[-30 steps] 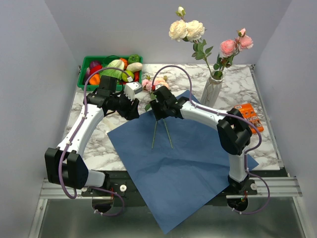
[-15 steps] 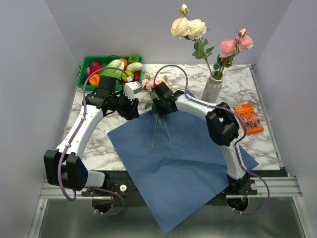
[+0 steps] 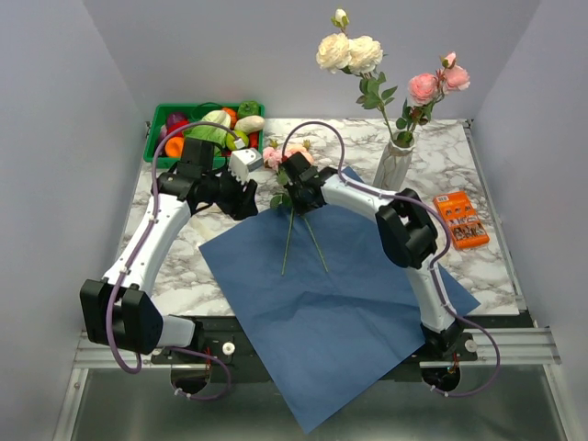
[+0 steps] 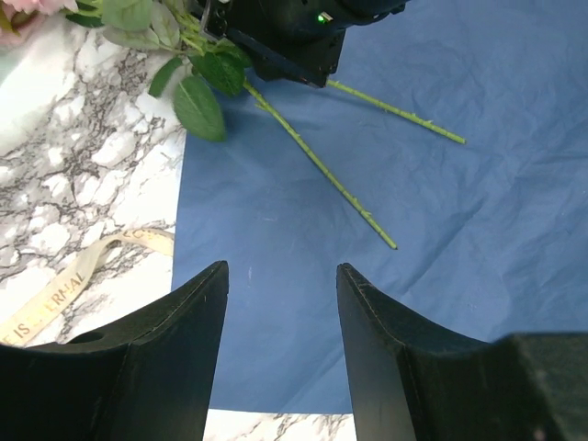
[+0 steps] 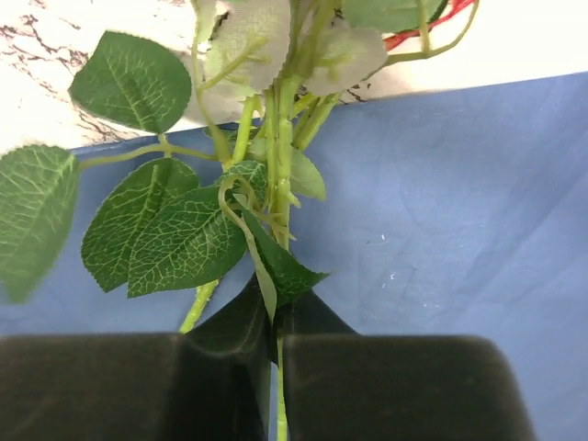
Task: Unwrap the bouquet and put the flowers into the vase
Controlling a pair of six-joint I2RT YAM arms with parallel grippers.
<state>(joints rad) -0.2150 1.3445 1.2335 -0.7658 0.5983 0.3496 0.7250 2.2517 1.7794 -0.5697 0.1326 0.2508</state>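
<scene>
My right gripper has the flower still lying flat, so next it should rise, tilt the flower's stem upright, move over the vase's opening [image 3: 401, 141] and go down to release the flower inside.
The blue paper sheet [image 3: 340, 303] lies spread flat, unwrapped. Two flowers rest on its far corner, stems [image 3: 288, 243] pointing toward me and pink blooms [image 3: 274, 156] lying off the paper. My right gripper [image 3: 296, 197] is shut on one stem [image 5: 280, 156] just below its leaves [image 5: 175, 239]. My left gripper [image 4: 282, 271] hangs open over the paper's left edge, holding nothing. The whitish vase [image 3: 393, 167] stands at the back right with cream roses [image 3: 349, 53] and pink roses [image 3: 424, 87] in it. The beige ribbon [image 4: 73, 280] lies on the marble.
A green crate [image 3: 152, 138] of toy vegetables stands at the back left, close behind my left arm. An orange packet [image 3: 459, 219] lies right of the vase. The paper's near corner hangs over the table's front edge.
My right gripper has slid up the stems toward the blooms and shut on one stem. The left arm has stayed in place, still open.
</scene>
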